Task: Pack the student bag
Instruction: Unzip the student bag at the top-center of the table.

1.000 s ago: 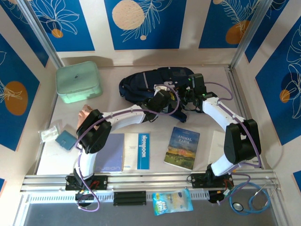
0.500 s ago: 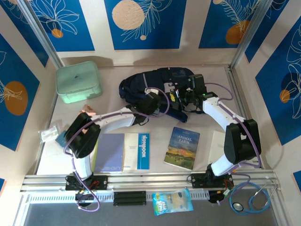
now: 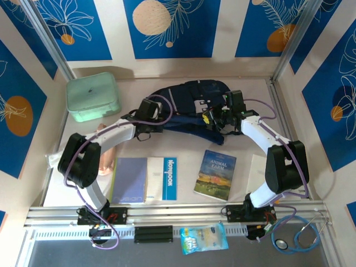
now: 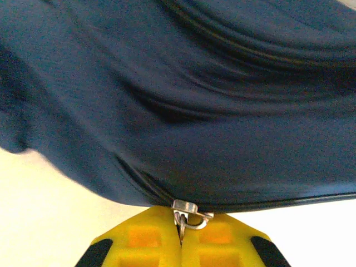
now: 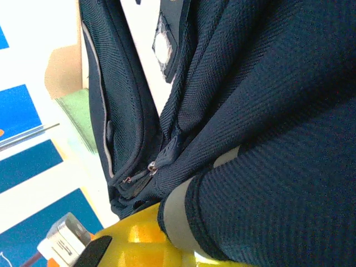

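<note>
I will pull the pale-striped fold [image 5: 179, 212] a little away from the left gripper with my right gripper next, which keeps the bag tight against the held zipper pull. Then I will let the fold go.
The student bag [image 3: 192, 99], dark navy, lies on its side at the back middle of the table. At the bag's left end my left gripper [image 3: 154, 114] holds the zipper. In the left wrist view the yellow fingers [image 4: 222, 242] are pressed together on the metal zipper pull [image 4: 188, 213], under the navy fabric [image 4: 194, 111]. My right gripper [image 3: 211, 118] is at the bag's near right side. In the right wrist view the right gripper [image 5: 183, 250] is shut on a fold of the bag's fabric with a pale stripe [image 5: 175, 214]. A second zipper [image 5: 151, 166] shows beyond it.
A mint green lidded box [image 3: 92, 97] stands at the back left. Near the front lie a blue notebook [image 3: 130, 179], a blue-and-white book [image 3: 168, 178] and an Animal Farm book [image 3: 215, 174]. A snack packet [image 3: 203, 238] and a stethoscope [image 3: 297, 236] lie at the near edge.
My left gripper has travelled left along the bag from its middle to its left end, shut on the zipper pull. The right gripper has stayed in place on the fabric.
</note>
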Motion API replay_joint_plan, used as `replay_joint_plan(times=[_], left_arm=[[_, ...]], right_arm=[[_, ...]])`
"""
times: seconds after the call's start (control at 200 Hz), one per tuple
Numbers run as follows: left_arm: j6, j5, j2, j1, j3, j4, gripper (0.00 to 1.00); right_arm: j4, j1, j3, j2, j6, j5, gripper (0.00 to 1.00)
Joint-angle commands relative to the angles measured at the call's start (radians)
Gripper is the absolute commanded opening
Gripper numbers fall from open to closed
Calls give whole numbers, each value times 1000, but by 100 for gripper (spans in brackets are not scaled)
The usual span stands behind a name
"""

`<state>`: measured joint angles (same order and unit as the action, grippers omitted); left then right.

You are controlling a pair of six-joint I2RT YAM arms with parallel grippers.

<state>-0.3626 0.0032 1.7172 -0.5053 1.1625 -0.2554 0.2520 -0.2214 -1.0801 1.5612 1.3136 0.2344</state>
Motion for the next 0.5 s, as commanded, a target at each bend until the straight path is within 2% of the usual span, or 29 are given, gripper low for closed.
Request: replay_joint_plan(times=[0.0, 0.165, 0.32, 0.495], left_arm=[[66, 13, -43, 58, -26, -69, 0], [111, 39, -63, 58, -16, -97, 0], [139, 85, -81, 46, -31, -147, 0], [155, 105, -69, -32, -46, -169, 0]], right_arm=[[21, 31, -7, -25, -101, 11, 0], [-26, 47, -19, 3, -240, 66, 0], [-54, 82, -51, 37, -383, 35, 0], [-79, 127, -106, 131, -455, 64, 0]])
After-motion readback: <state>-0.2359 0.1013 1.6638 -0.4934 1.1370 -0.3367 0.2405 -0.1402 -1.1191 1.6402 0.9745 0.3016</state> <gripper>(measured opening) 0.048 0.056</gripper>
